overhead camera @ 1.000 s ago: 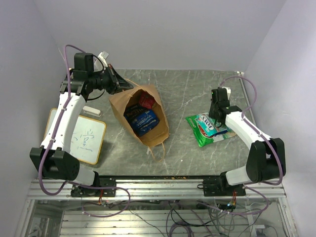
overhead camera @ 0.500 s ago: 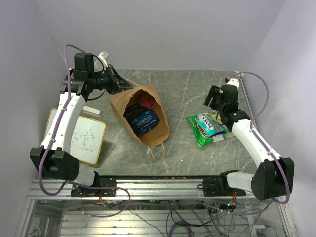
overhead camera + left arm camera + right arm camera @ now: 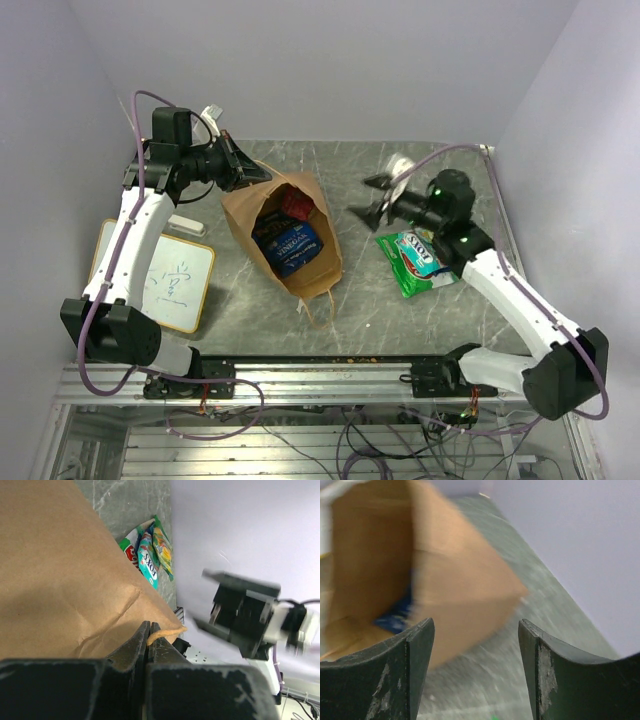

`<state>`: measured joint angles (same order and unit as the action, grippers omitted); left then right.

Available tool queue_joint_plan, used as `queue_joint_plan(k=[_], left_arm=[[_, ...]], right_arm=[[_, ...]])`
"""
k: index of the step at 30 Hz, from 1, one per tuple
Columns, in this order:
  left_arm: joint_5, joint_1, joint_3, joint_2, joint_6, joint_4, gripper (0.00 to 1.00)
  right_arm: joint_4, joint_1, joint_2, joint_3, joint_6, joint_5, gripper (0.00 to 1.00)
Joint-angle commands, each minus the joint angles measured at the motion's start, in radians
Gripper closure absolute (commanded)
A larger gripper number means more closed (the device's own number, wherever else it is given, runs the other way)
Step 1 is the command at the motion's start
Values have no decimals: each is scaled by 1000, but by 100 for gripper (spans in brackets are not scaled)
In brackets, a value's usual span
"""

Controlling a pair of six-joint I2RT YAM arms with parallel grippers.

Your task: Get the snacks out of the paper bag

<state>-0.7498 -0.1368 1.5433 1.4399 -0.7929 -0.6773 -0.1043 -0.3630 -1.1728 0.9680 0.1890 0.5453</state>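
The blue packet's near edge [image 3: 296, 268] [image 3: 391, 624] is below my right gripper and back from it. My right gripper will next swing its open fingers back and down through the held-open opening of the bag.
The brown paper bag [image 3: 312, 268] lies on the table with its mouth facing up and held open. Inside it I see a blue packet [image 3: 288, 245] and a small red one [image 3: 297, 205]. My left gripper [image 3: 262, 172] is shut on the bag's far handle; in the left wrist view the fingertips [image 3: 149, 626] pinch the tan cord. A green-white packet [image 3: 420, 262] lies flat on the table to the right, also seen past the bag [image 3: 149, 555]. My right gripper [image 3: 368, 198] hovers open and empty between that packet and the bag. Its wrist view shows the blurred bag [image 3: 450, 575] ahead of the gripper [image 3: 476, 630].
A small whiteboard [image 3: 175, 280] lies at the left edge with a white eraser [image 3: 187, 224] above it. The bag's string handle [image 3: 318, 305] trails toward the near edge. Walls close the table at the back and both sides.
My right gripper opened, left the green-white packet on the table and swung up and left toward the bag. The left arm and the bag have not moved.
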Motion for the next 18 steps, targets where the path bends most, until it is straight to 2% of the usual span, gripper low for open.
queue_joint_plan(k=[1,4,8,14,18], left_arm=[[-18,-2,-4,-13,-1,36,93],[-14,-3,-4,-18,2,33,93],[-12,-3,-8,-22,2,33,93],[-17,-3,-9,-22,2,29,93],[-14,-3,-19,-30,4,26,93]], right_arm=[[71,-250,14,17,430,263,32],[115,-381,-13,2,554,204,32],[157,-485,-69,-2,681,95,33],[296,-558,-205,17,976,-102,34],[309,-571,-283,24,1058,-146,37]])
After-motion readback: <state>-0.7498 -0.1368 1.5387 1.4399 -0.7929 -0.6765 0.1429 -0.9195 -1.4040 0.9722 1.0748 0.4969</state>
